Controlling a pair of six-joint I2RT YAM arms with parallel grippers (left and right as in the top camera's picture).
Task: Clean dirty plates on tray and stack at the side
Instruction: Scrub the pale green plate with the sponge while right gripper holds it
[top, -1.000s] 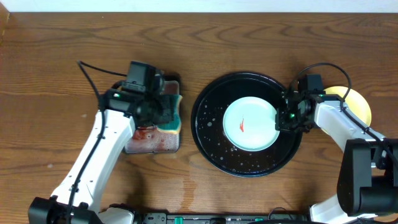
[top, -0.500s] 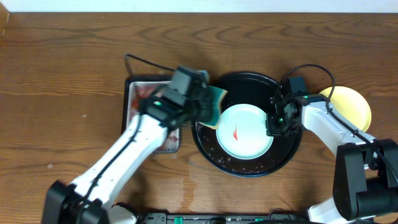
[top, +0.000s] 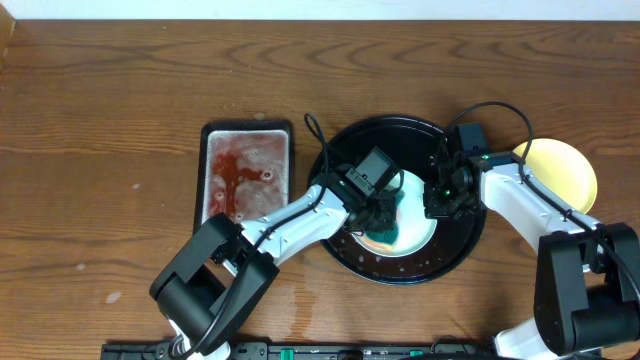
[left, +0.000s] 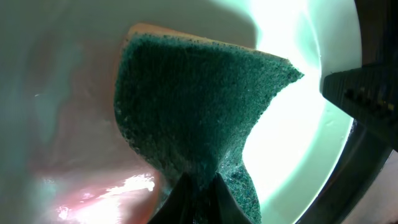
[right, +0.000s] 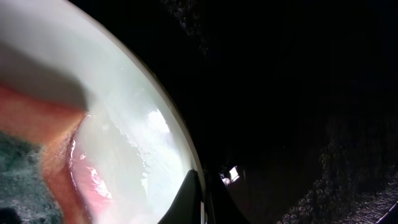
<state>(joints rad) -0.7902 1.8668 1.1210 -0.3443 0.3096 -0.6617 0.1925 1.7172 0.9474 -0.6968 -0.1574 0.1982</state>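
Observation:
I need to keep scrubbing the plate with the sponge in my left gripper next, and only then carry the sponge (top: 386, 232) over the rectangular tray (top: 254, 194) and release it, because red residue is still on the plate.
A pale mint-white plate (top: 418, 228) lies in the large round black tray (top: 345, 160). My left gripper (top: 383, 216) is shut on a green sponge (top: 386, 232) and presses it onto the plate; the sponge (left: 199, 106) fills the left wrist view over the wet, reddish plate surface (left: 62, 112). My right gripper (top: 437, 200) is shut on the plate's right rim (right: 186, 155), one finger on each side. A yellow plate (top: 565, 170) lies on the table right of the tray. The third plate is out of view.
A rectangular black tray (top: 246, 180) with reddish soapy water stands left of the round tray. The round tray's floor (right: 298, 93) is wet and speckled with foam. The wooden table's back edge runs along the top.
My left arm has carried the sponge from the rectangular tray rightwards onto the plate, covering its red smear. My right gripper has stayed on the plate's rim.

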